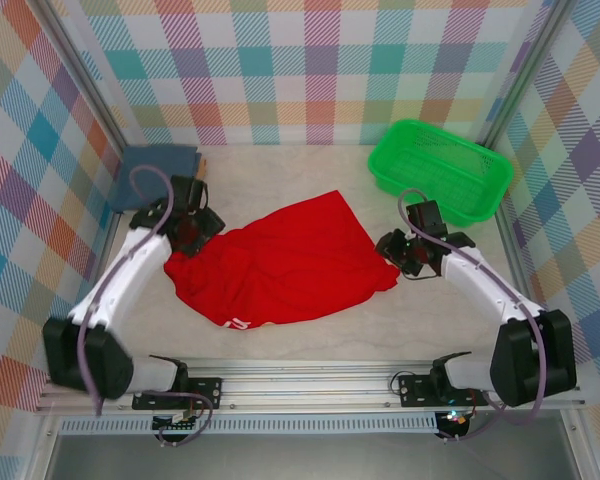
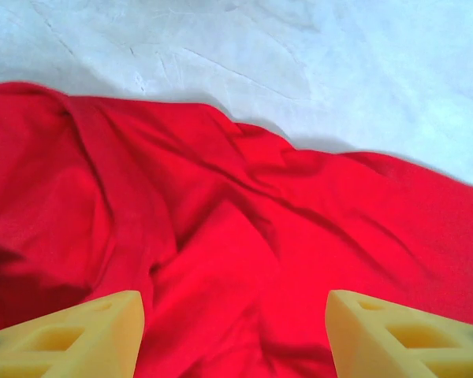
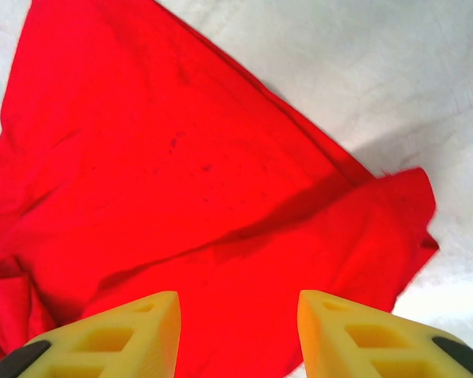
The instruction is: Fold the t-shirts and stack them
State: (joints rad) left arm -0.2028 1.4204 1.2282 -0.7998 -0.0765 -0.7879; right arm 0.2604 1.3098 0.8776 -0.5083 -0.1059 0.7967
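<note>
I next lower my left gripper toward the shirt's middle, onto the raised fold of red cloth, which the open fingers can pinch.
A bright red t-shirt [image 1: 280,262] lies rumpled and partly folded over itself in the middle of the table, with a bit of white lettering at its near edge. A slate-blue t-shirt [image 1: 158,172] sits folded at the back left corner. My left gripper [image 1: 193,232] hovers at the red shirt's left end, and in the left wrist view its yellow fingers [image 2: 79,335] stand wide apart above red cloth [image 2: 244,260], holding nothing. My right gripper [image 1: 404,257] is at the shirt's right corner, open, its fingers [image 3: 118,335] apart over the cloth [image 3: 221,236].
A green plastic mesh basket [image 1: 438,168] stands at the back right, close behind my right arm. Checkered walls close in the table on three sides. Bare pale tabletop [image 1: 310,170] lies behind the red shirt and along the near edge.
</note>
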